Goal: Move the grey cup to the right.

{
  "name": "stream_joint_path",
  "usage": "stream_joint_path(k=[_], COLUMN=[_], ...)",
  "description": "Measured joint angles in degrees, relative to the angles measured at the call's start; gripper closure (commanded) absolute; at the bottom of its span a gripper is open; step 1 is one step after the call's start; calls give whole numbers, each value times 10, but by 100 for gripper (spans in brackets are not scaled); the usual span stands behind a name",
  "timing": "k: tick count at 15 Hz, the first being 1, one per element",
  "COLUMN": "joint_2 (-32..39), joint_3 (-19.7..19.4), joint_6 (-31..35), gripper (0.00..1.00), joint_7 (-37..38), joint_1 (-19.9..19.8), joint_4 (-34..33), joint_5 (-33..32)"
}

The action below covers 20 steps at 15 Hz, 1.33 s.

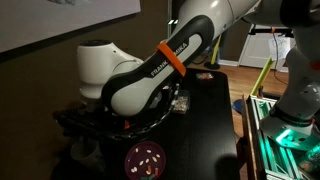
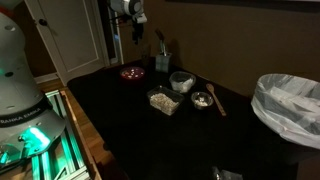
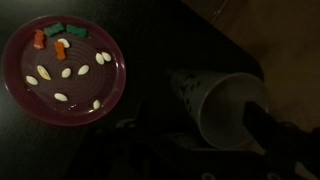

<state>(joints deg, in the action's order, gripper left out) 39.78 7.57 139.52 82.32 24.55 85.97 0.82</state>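
Observation:
My gripper will move its fingers down over the pale cup's rim at the edge nearest the red plate and close, because the cup stands below it with its opening open.
The grey cup stands upright on the dark table, left of the utensil cup, which has dark utensils sticking out. My gripper hangs well above the table, over the far edge near the red plate, right above the grey cup. In the wrist view I look down on the red plate and the grey cup, with one of my dark fingers partly over it. My fingers show only dimly at the bottom of that view.
A clear container of food, a small bowl and a wooden spoon lie in front of the grey cup. A large grey bucket with a white rim stands at the right. The plate also shows in an exterior view.

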Motion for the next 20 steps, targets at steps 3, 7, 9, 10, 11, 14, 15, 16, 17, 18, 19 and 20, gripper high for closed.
stream_joint_path(k=[3,7,9,10,11,14,15,16,17,18,19,20], joint_2=[30,66,82,89,96,113,117,121,124,126,127,128], joint_3=[-26,-50,-57,-59,-61,-65,-66,-66,-67,-68,-69,-70], joint_6=[25,26,26,26,26,25,25,24,24,23,23,20], gripper=[46,50,48,54,55,80,87,95,100,100,100,98], joint_7=[9,23,28,30,31,34,35,36,37,38,40,41], joint_1=[24,40,44,45,46,49,50,51,52,53,55,55], joint_4=[-28,-63,-79,-86,-94,-113,-119,-125,-130,-133,-136,-136], joint_5=[-7,-11,-11,-11,-11,-11,-11,-11,-11,-11,-11,-11])
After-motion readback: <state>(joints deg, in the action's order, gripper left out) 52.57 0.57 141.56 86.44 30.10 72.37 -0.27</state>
